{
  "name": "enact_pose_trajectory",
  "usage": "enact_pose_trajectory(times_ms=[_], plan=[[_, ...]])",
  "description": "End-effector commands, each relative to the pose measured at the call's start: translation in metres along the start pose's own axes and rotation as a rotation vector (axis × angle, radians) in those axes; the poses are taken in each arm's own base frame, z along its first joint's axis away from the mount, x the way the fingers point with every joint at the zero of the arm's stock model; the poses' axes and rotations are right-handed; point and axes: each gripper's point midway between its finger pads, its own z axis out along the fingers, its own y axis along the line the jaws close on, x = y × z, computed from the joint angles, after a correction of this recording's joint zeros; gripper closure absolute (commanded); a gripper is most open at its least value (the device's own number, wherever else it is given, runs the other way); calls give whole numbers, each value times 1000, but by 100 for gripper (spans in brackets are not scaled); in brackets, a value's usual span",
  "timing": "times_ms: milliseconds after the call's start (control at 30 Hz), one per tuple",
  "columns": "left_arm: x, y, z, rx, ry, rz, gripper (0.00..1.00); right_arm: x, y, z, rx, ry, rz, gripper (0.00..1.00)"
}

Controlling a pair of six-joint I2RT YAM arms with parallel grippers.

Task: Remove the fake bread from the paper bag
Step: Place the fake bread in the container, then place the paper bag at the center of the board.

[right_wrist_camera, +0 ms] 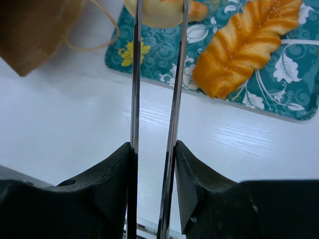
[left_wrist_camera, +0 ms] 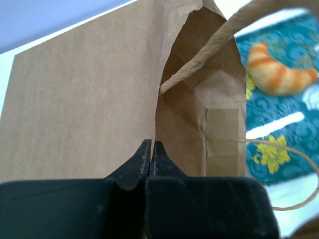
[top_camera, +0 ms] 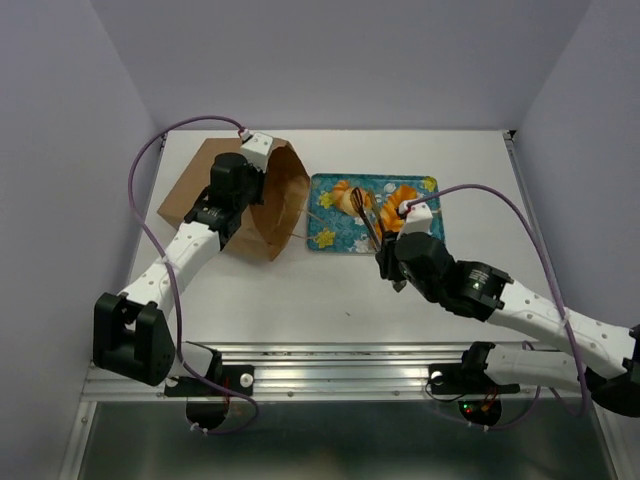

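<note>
My left gripper rises next toward the bag's closed end, to its left in the top view, and stands the empty bag upright to release it.
The brown paper bag lies on its side, its open mouth facing the tray. My left gripper is shut on the bag's mouth edge and holds it open; no bread shows inside. My right gripper is shut on metal tongs, whose tips hold the round roll over the tray. The braided loaf and the croissant lie on the tray.
The teal flowered tray sits just right of the bag. The bag's cord handles hang loose by its mouth, one cord trailing onto the table. Purple cables loop over both arms. A metal rail runs along the near edge.
</note>
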Motion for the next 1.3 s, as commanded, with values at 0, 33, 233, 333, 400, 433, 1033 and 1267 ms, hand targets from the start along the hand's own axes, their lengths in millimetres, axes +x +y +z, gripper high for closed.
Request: enact_pose_trajectory(times_ms=[0,33,233,333,400,433,1033,1267], plan=[[-37,44,-2,-228,-56,-121,100,2,-3,22,91,-11,-35,83],[-35,49,-2,-265,-45,-147,100,4,7,28,52,-8,-32,83],[-28,70,5,-362,21,-246,100,38,23,64,10,59,-96,80],[-28,73,6,-370,22,-273,100,50,21,81,38,65,-113,77],[-29,73,6,-367,18,-288,100,54,19,89,64,57,-99,75],[-29,73,5,-367,17,-292,100,56,18,92,73,57,-103,75],[-62,75,-22,-345,-71,-349,100,53,34,91,-28,43,-116,35],[-105,86,-45,-352,-158,-387,100,8,29,71,6,-70,-41,45]])
